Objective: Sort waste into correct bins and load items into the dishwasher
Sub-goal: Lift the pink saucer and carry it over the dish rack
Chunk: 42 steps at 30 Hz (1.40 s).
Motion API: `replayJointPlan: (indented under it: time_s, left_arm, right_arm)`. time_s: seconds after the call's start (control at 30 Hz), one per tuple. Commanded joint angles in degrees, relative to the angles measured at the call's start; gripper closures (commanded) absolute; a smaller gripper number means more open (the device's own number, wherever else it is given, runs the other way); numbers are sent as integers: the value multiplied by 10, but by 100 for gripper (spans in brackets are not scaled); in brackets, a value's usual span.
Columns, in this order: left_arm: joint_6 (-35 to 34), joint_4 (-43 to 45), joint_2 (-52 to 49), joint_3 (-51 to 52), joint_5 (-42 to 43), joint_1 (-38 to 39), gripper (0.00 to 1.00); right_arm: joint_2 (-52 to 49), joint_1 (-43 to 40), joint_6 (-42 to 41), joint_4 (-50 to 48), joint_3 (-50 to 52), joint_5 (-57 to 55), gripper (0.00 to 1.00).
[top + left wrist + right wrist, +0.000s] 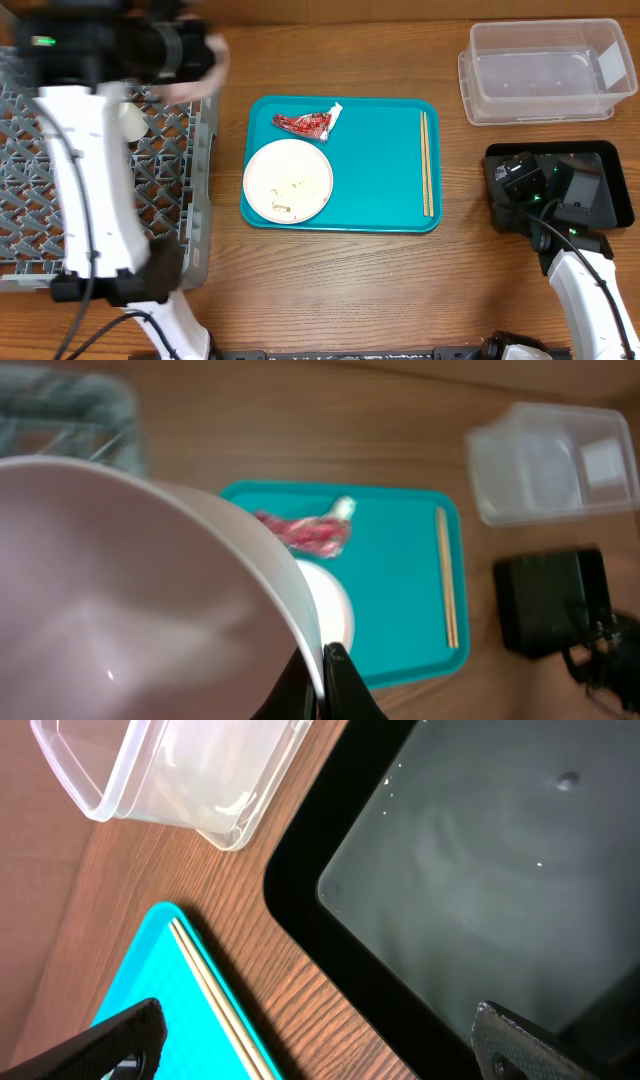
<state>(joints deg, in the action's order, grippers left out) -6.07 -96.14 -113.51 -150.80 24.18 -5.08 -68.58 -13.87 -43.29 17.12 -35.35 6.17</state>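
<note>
I need to move my left gripper to the left in the overhead view, past the pale cup, and then down, to let go of the bowl on rack bars that are clear of dishes.
My left gripper [322,672] is shut on the rim of the pink bowl [120,590], which fills the left of its view. Overhead, that bowl [205,75] hangs over the back right corner of the grey dishwasher rack [40,200]. On the teal tray [380,150] lie the red wrapper [308,122], the white plate [288,180] with pale crumbs [292,186], and the chopsticks [426,163]. My right gripper [320,1050] is open and empty, hovering over the left edge of the black tray [480,870], near the chopsticks [215,990]. The clear tub [545,70] stands at the back right.
A small pale cup [131,121] shows in the rack beside my left arm. Bare wooden table [350,290] lies in front of the teal tray. A strip of wood [330,1010] separates the teal tray [140,980] from the black tray. The clear tub [170,770] is just behind.
</note>
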Motion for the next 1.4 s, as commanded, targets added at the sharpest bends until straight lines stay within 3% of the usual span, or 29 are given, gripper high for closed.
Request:
replayJointPlan:
  time_s: [0.0, 0.13, 0.37, 0.47, 0.67, 0.77, 0.97, 1.37]
  left_arm:
    - [10, -7, -19, 20, 88, -102, 96]
    - [41, 2, -31, 62, 200, -202, 96]
    - [48, 41, -70, 159, 253, -319, 96]
    - [54, 66, -104, 182, 346, -356, 96]
    - [146, 115, -174, 184, 572, -394, 96]
    - [163, 160, -198, 184, 641, -398, 96]
    - [207, 232, -224, 184, 643, -400, 96]
    - [215, 308, -281, 184, 641, -415, 96]
  right_arm:
    - [6, -1, 0, -3, -14, 1, 0]
    - [6, -1, 0, -3, -14, 1, 0]
    - [6, -2, 0, -3, -14, 1, 0]
    - [6, -1, 0, -3, -14, 1, 0]
    - [6, -2, 0, -3, -14, 1, 0]
    - [6, -1, 0, -3, -14, 1, 0]
    - [6, -2, 0, -3, -14, 1, 0]
    - [6, -1, 0, -3, -14, 1, 0]
